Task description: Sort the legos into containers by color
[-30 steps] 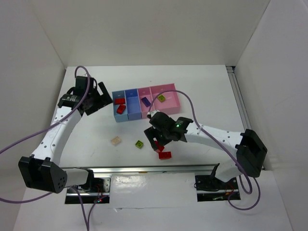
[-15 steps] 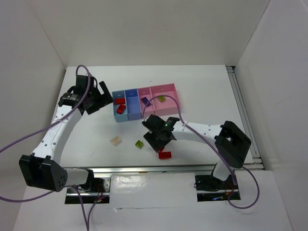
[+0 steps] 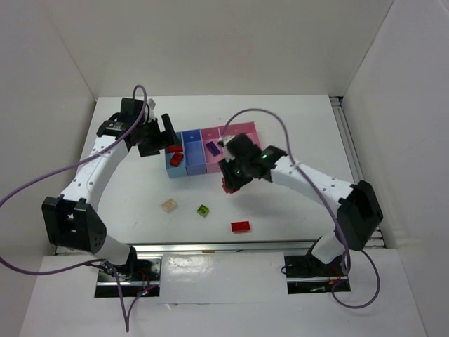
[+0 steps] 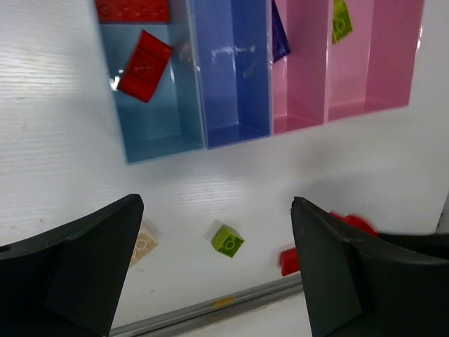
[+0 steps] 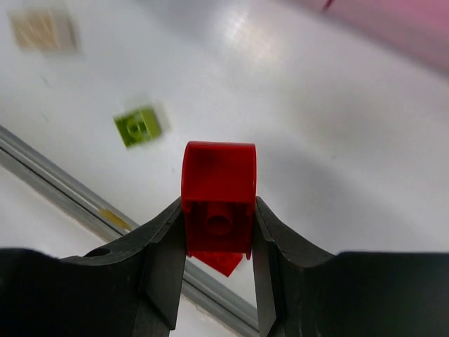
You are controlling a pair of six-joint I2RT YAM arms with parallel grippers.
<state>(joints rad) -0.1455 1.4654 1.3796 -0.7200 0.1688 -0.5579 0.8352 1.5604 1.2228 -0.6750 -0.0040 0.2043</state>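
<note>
I will next move my right gripper over the light blue bin (image 4: 151,137), to the gripper's left in the top view. I will let go there because that bin holds red legos.
My right gripper (image 5: 219,214) is shut on a red lego (image 5: 219,175) and holds it above the table, just in front of the containers (image 3: 194,167). A second red lego (image 3: 240,226), a lime green one (image 3: 203,209) and a cream one (image 3: 168,205) lie loose on the table. Two red legos (image 4: 144,65) sit in the light blue bin (image 4: 151,137). A dark purple one (image 4: 278,38) is in the pink bin, and a green one (image 4: 340,20) in the wider pink bin (image 4: 372,63). My left gripper (image 3: 160,137) stands open and empty by the light blue bin.
A metal rail (image 3: 210,246) runs along the table's near edge, right in front of the loose red lego. White walls close in the left, back and right sides. My right arm (image 3: 309,182) crosses the table's right half, partly covering the wider pink bin.
My right gripper has shut on a red lego near the front edge and carried it up toward the bins. My left gripper has swung right, up to the light blue bin.
</note>
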